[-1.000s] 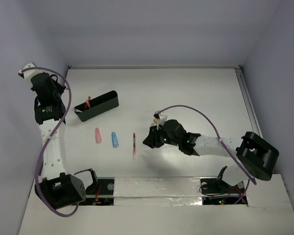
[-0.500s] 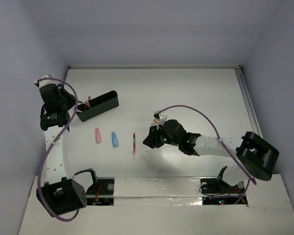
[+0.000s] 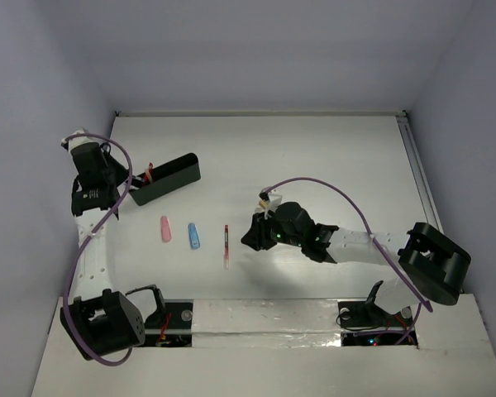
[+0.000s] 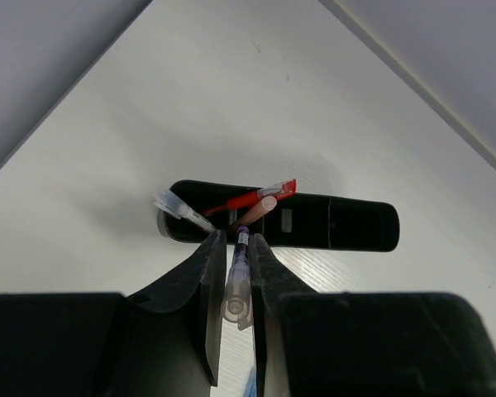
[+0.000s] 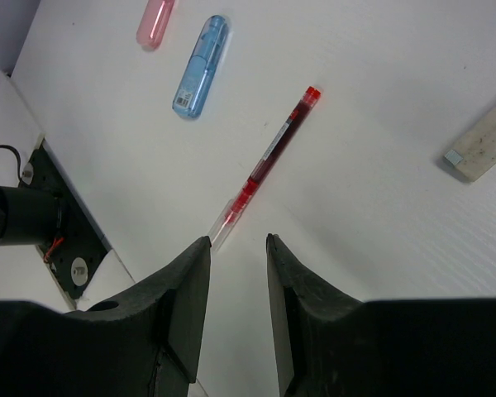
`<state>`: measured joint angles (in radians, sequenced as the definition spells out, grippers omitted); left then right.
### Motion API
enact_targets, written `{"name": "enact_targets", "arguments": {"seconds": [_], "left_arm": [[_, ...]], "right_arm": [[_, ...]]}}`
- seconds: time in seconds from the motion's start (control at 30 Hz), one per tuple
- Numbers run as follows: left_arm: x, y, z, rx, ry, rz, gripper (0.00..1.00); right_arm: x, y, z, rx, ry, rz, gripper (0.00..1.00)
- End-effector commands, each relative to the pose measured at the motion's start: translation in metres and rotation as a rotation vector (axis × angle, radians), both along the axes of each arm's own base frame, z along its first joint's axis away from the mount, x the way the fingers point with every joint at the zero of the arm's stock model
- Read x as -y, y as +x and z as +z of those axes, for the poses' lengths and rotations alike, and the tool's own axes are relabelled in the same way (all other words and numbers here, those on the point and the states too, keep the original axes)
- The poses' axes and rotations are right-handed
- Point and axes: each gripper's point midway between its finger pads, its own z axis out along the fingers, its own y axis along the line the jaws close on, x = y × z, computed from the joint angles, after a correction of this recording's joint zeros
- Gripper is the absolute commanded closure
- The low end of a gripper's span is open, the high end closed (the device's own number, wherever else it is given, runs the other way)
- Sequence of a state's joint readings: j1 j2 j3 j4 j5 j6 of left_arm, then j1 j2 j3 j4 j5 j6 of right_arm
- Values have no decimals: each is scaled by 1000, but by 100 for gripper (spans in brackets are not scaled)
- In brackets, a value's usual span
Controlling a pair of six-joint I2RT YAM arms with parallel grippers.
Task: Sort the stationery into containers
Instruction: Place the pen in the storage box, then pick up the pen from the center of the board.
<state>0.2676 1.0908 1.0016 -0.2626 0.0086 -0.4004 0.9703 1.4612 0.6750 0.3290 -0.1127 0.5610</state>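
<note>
The pen I am holding hangs mostly outside the box, so next my left gripper will lower the pen toward the end of the box where the other clear pen (image 4: 182,211) leans.
My left gripper (image 4: 236,241) is shut on a clear pen with a dark purple core (image 4: 238,277), just short of the long black box (image 4: 331,223). The box (image 3: 167,177) holds a red pen (image 4: 248,198), a beige stick (image 4: 252,213) and a clear pen (image 4: 182,211). In the top view the left gripper (image 3: 116,188) is at the box's left end. My right gripper (image 5: 236,241) is open and empty, above the table beside a red pen (image 5: 269,165). That red pen (image 3: 226,245), a blue capsule (image 3: 193,236) and a pink capsule (image 3: 165,228) lie on the table.
A beige eraser block (image 5: 484,149) lies right of the red pen in the right wrist view. The blue capsule (image 5: 201,66) and pink capsule (image 5: 155,21) lie beyond it. The table's near edge with the arm mounts (image 3: 256,318) runs along the front.
My left arm has swung right and nearer, bringing its gripper to the black box's left end. The right arm has not moved.
</note>
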Motion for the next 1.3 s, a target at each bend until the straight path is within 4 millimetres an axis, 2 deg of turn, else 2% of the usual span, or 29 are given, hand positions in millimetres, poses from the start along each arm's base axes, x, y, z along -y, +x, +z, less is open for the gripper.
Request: {"name": "enact_targets", "arguments": {"seconds": [0.0,0.27,0.37,0.47,0.5,0.53,0.57,0.6,0.67,0.7,0.73,0.8,0.87,0.9,0.93,0.97,1.0,1.03,1.07,1.1,1.13,1.17,1.23,1.27], "left_arm": [[-10,8,0,12,43,29,100],[-16,18,-9,-5,36,53,100],[-21,22,-20,-29,38,73,97],[-27,25,-29,-56,49,98,84],[-29,26,-31,-65,55,102,73],[-30,27,-30,-61,58,103,67],[-30,29,-28,-52,59,101,59],[-29,29,-22,-37,62,98,47],[-29,29,-12,-16,67,93,36],[-28,27,1,15,73,93,30],[-22,28,8,33,75,78,28],[-9,24,28,89,92,49,27],[17,22,39,125,124,-13,29],[30,14,52,166,140,-38,36],[41,10,55,180,151,-56,45],[71,8,56,194,144,-143,63],[88,-2,49,200,119,-190,78],[105,-8,43,203,93,-234,96],[120,-13,35,197,69,-275,100],[146,-24,13,169,22,-345,100],[162,-31,-1,145,-4,-392,100],[190,-42,-26,104,-36,-475,100],[219,-53,-50,51,-56,-552,100],[233,-60,-63,16,-57,-589,100]], "right_arm": [[-10,4,15,44,32,11,61],[-9,6,15,47,28,3,61],[-9,6,15,47,27,3,60],[-8,5,15,44,21,4,59],[-8,6,14,45,20,3,58],[-8,6,14,45,20,3,58],[-8,6,14,45,19,1,57],[-8,6,14,44,17,0,57],[-8,6,14,45,17,-1,56],[-7,6,13,45,15,-3,55],[-7,6,14,45,16,-3,55],[-5,7,21,54,30,-17,55],[1,9,26,68,35,-45,55],[4,9,39,90,60,-57,58],[8,10,43,101,66,-71,61],[11,11,49,111,77,-85,69],[19,15,50,125,74,-131,81],[25,16,65,148,106,-155,100],[31,17,71,154,119,-186,100],[42,21,70,166,111,-236,100],[49,21,74,177,120,-261,100],[62,24,88,204,143,-318,100],[80,25,90,223,144,-376,100],[90,24,105,249,179,-406,100]]}}
